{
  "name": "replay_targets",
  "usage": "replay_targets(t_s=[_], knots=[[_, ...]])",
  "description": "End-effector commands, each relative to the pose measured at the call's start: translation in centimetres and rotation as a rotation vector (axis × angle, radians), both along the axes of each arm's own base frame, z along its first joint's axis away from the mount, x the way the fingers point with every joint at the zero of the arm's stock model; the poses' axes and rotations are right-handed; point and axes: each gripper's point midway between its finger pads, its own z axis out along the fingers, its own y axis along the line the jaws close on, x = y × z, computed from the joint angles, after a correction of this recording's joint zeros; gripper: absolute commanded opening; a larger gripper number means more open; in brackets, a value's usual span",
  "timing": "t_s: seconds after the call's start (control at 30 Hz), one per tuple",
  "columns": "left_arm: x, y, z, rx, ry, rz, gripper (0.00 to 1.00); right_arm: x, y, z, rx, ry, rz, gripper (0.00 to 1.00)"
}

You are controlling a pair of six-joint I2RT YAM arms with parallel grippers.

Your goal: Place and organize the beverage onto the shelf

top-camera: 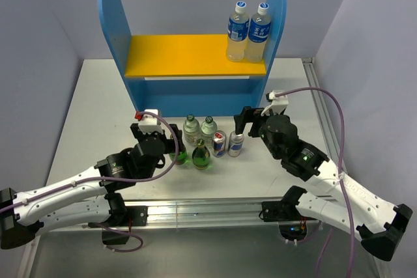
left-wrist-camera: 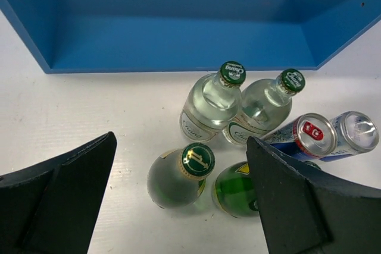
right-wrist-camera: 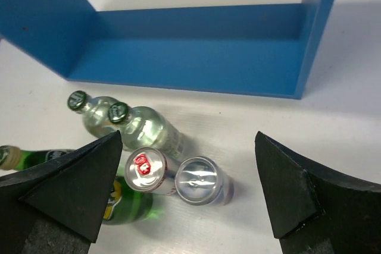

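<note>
My left gripper goes to the right in the top view next and down around the nearer green bottle (top-camera: 182, 155) (left-wrist-camera: 177, 179), since the bottle's cap shows between the open fingers.
The six drinks stand clustered on the table in front of the blue shelf (top-camera: 195, 92). They are two dark green bottles (top-camera: 178, 155) (top-camera: 201, 156), two short clear bottles (top-camera: 190, 128) (top-camera: 208, 128) and two slim cans (top-camera: 219, 142) (top-camera: 236, 141). My left gripper (left-wrist-camera: 181, 203) is open above the left green bottle (left-wrist-camera: 177, 176), which lies between its fingers; the other green bottle (left-wrist-camera: 234, 191) is partly hidden by the right finger. My right gripper (right-wrist-camera: 190, 203) is open above the cans (right-wrist-camera: 146, 169) (right-wrist-camera: 199, 181). Both grippers are empty. In the top view the left gripper (top-camera: 171, 141) and right gripper (top-camera: 245, 122) flank the cluster.
Two taller clear bottles with blue labels (top-camera: 238, 32) (top-camera: 258, 34) stand at the right end of the yellow-orange upper board (top-camera: 182, 55). The shelf's lower level (left-wrist-camera: 178, 34) holds nothing. Bare table lies left and right of the cluster.
</note>
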Motion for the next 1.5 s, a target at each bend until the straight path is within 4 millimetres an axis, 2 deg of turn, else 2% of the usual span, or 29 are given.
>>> replay_targets(t_s=[0.0,0.13,0.3,0.43,0.5,0.53,0.6,0.77,0.97,1.3,1.37,1.47], knots=[[-0.3,1.1,0.5,-0.013,0.000,0.063,0.98,0.6,-1.3,0.8,0.007,-0.032,-0.085,0.99],[-1.2,1.3,-1.0,-0.024,0.051,0.078,0.98,0.1,-1.3,0.8,0.031,-0.039,-0.076,0.98],[-3.3,-0.6,-3.8,-0.107,0.078,0.000,0.98,-0.2,-1.5,0.5,0.041,-0.047,-0.070,0.97],[-3.6,-2.0,-5.8,-0.099,0.075,-0.031,0.99,-0.1,-1.5,-0.1,0.027,-0.033,-0.071,0.96],[-3.4,-2.4,-7.5,-0.055,0.077,-0.031,0.99,-0.2,-1.4,-0.2,0.027,-0.030,-0.066,0.96],[-3.1,-3.0,-7.2,-0.073,0.052,-0.031,0.99,-0.2,-1.3,-0.2,0.028,-0.032,-0.061,0.96],[-2.7,-3.3,-8.6,-0.023,0.043,-0.021,0.99,-0.4,-1.4,-0.4,0.028,-0.033,-0.057,0.96],[-0.3,-4.4,-9.7,0.008,0.029,0.007,0.99,-0.5,-1.7,-0.4,0.026,-0.031,-0.060,0.96],[2.2,-3.6,-10.1,0.020,0.020,0.053,0.99,-0.5,-1.6,-0.7,0.027,-0.033,-0.059,0.96],[1.4,-3.9,-14.5,-0.018,0.112,0.029,0.98,-0.3,-1.5,-1.6,0.010,-0.021,-0.063,0.95],[1.4,-3.4,-15.7,0.005,0.121,0.049,0.96,-0.2,-1.3,-1.9,0.007,-0.014,-0.058,0.95],[1.8,-3.1,-16.3,0.022,0.110,0.084,0.94,-0.2,-1.2,-2.0,0.007,-0.014,-0.055,0.95]])
